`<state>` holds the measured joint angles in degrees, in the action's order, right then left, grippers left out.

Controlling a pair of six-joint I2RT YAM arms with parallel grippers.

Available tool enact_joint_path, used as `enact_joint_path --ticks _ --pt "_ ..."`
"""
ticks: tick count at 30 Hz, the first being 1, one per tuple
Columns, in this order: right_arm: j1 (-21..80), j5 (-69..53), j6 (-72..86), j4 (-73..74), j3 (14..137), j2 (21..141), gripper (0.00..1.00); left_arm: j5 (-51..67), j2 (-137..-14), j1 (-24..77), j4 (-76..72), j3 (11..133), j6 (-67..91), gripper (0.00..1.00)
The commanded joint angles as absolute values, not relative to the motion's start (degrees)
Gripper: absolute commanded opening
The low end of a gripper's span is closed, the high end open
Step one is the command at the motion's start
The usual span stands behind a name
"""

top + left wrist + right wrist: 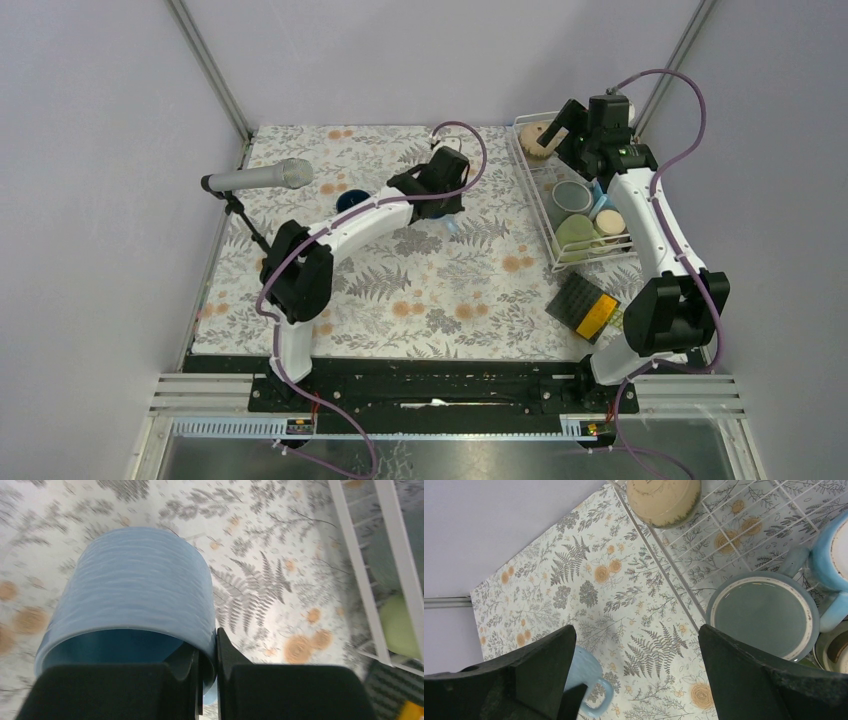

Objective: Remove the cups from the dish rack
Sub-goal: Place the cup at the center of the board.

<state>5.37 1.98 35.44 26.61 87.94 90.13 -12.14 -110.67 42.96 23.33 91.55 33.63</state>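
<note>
The mat lies bare beside the dark blue mug (350, 200), so my left gripper should lower the light blue mug there.
My left gripper (216, 645) is shut on the wall of a light blue mug (140, 590), one finger inside the rim and one outside. It holds the mug over the floral mat at table centre (447, 226); the mug also shows in the right wrist view (586, 677). A dark blue mug (350, 200) stands on the mat to its left. The white wire dish rack (533, 190) at the right holds a tan cup (664, 497), a grey cup (764, 612), a light blue cup (831, 555) and a green cup (578, 236). My right gripper (636, 630) is open and empty above the rack's far left edge.
A microphone on a stand (260, 180) reaches in at the left over the mat. A small black-and-orange square pad (583, 305) lies just in front of the rack. Enclosure walls stand close on all sides.
</note>
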Motion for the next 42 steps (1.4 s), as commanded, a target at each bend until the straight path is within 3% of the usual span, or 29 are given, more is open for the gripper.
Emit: enact_joint_path --ticks 1,13,42 --pt "5.89 0.24 35.06 25.6 90.27 90.43 1.0 -19.55 -113.55 40.73 30.78 102.96 21.91 0.0" --pt "6.13 -2.37 35.33 25.43 90.55 91.12 1.0 -21.05 -126.46 36.73 45.97 122.96 18.49 0.0" --pt "7.2 -2.72 35.51 24.79 90.3 92.54 1.0 -19.52 -124.81 31.52 42.31 113.62 20.63 0.03"
